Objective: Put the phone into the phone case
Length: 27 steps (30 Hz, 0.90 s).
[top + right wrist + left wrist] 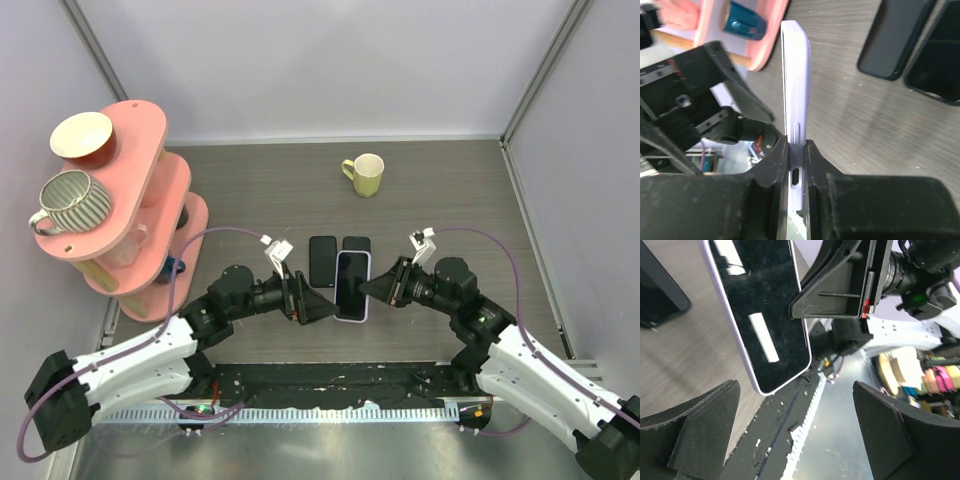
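My right gripper holds the phone inside its case [352, 287], and the bare tabletop beside the slabs is below and outward of it. It will lower them outward next and let go.
A lilac phone case [352, 287] is held up on edge over the table's middle, and the phone's black screen [757, 305] sits inside its lilac rim. My right gripper [377, 288] is shut on one long side of the case, and its fingers [775, 162] pinch the lilac edge [796, 80] just beside a side button and a slot cut-out. My left gripper [320, 304] stands open on the screen side, to the left. Its two pads [705, 425] are wide apart with nothing between them, and the phone's lower corner hangs just ahead of them.
Two black phone-shaped slabs [322, 260] [356, 244] lie flat just behind the held case. A yellow-green mug [364, 175] stands farther back. A pink tiered stand [140, 180] with mugs fills the left side. The table's near edge carries a black strip [775, 440].
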{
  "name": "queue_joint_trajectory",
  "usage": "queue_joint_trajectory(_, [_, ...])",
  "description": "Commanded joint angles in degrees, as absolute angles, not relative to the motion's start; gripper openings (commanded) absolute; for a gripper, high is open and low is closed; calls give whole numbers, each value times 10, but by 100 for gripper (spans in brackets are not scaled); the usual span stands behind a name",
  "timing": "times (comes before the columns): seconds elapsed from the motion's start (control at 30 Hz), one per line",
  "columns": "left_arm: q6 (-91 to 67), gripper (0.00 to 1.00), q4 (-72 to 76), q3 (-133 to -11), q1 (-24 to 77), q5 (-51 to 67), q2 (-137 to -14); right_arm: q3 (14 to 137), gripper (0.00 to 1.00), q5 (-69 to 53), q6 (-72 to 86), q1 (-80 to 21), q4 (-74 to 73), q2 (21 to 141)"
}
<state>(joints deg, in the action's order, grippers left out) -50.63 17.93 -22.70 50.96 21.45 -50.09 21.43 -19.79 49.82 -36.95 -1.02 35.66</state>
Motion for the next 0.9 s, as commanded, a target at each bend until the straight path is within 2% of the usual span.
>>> queue_joint_trajectory(0.0, [-407,100,18,-304,510,110,-437,328,1,-100,411,-357,-135,387])
queue_joint_trajectory(0.13, [-333,100,-131,-354,509,52,-411,406,1,-5,325,-331,-250,467])
queue_joint_trajectory(0.33, [-301,100,-188,-366,510,58,-396,495,1,19,260,-292,-307,588])
queue_joint_trajectory(0.6, [-301,100,-163,-346,511,65,-354,538,1,-103,206,-159,-300,706])
queue_joint_trajectory(0.87, [-305,100,-163,-347,511,69,-341,546,1,-239,190,-94,-258,797])
